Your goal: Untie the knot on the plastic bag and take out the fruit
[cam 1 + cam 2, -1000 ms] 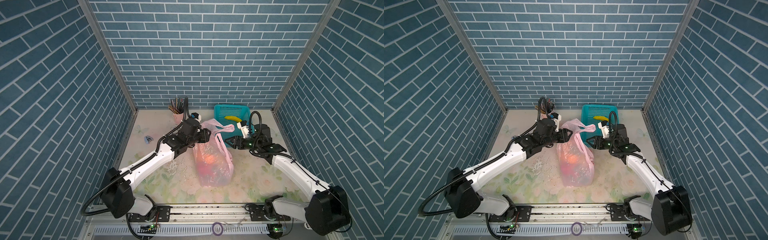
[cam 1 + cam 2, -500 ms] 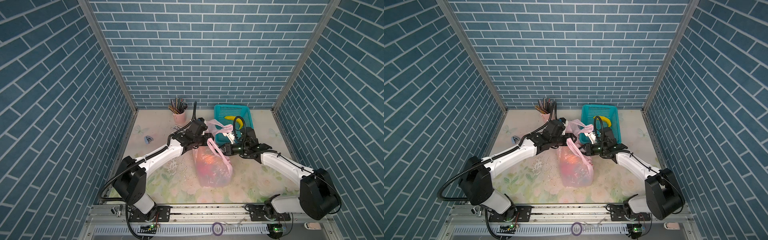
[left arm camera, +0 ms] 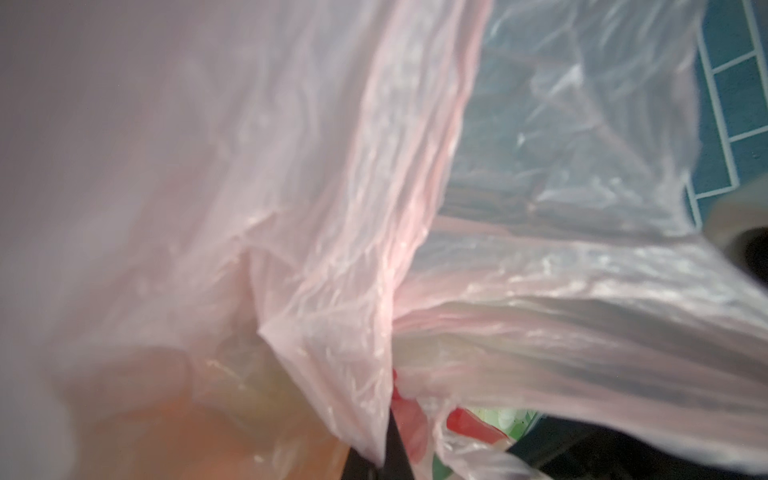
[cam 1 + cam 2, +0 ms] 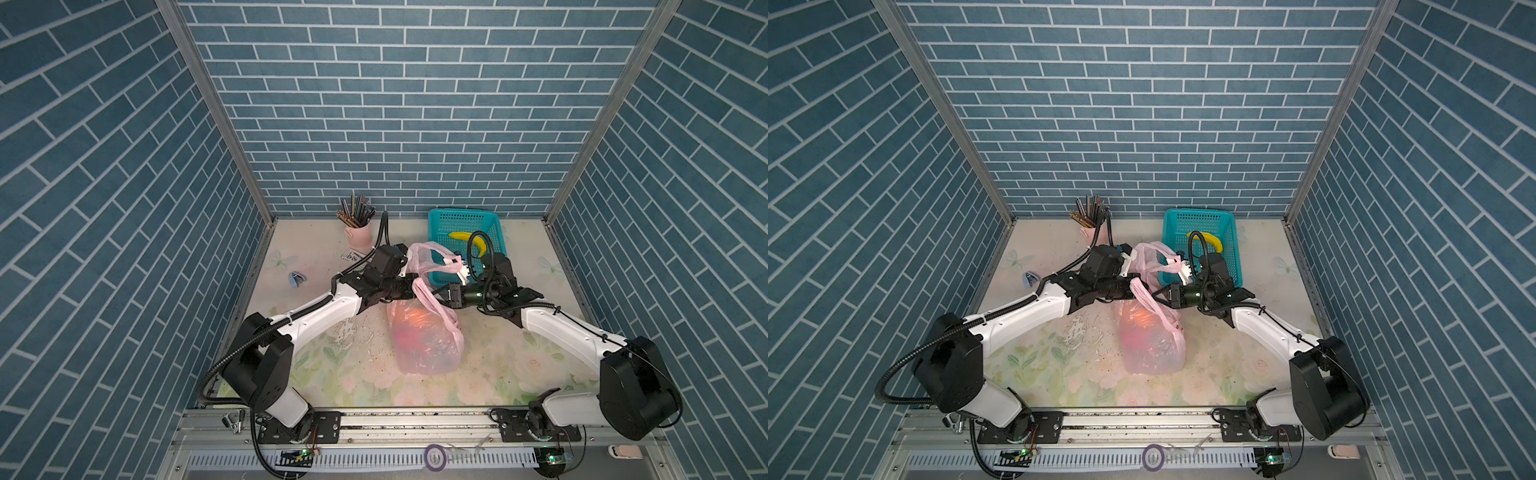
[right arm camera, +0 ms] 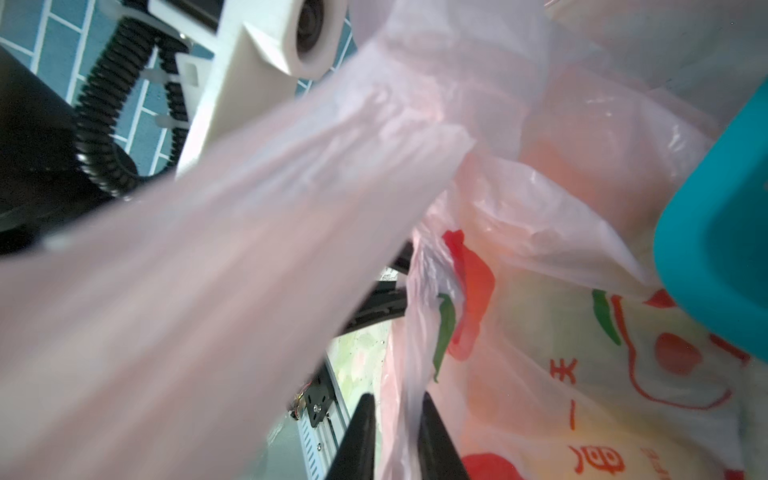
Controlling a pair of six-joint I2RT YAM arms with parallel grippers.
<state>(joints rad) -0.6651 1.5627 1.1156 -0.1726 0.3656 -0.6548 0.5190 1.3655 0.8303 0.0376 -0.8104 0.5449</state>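
Note:
My left gripper draws toward the worn tabletop patch [image 4: 345,333] next and releases the bag's bunched pink piece, since that patch lies beside it, away from my right gripper.
The pink translucent plastic bag [image 4: 428,345] lies in the middle of the table in both top views. Fruit shows through its film as an orange shape [image 4: 415,318]. My left gripper [image 4: 412,289] is shut on a bunched pink strip at the bag's mouth, with the film pinched between dark fingers [image 3: 395,449] in the left wrist view. My right gripper [image 4: 439,291] faces it from the other side, its two fingers [image 5: 361,436] shut on a fold of printed film. One handle loop [image 4: 430,255] stands up behind. The knot is not visible.
A teal mesh basket [image 4: 465,218] holding a banana [image 4: 461,235] stands right behind the bag and the right wrist. A pink cup of pencils [image 4: 358,237] is at the back left, with a small card [image 4: 353,254] beside it. A small blue object [image 4: 296,279] lies at the left.
Both grippers stood open at either side of the bag's top; they have moved inward and lower and have shut on the film. The handle strip now hangs down across the bag.

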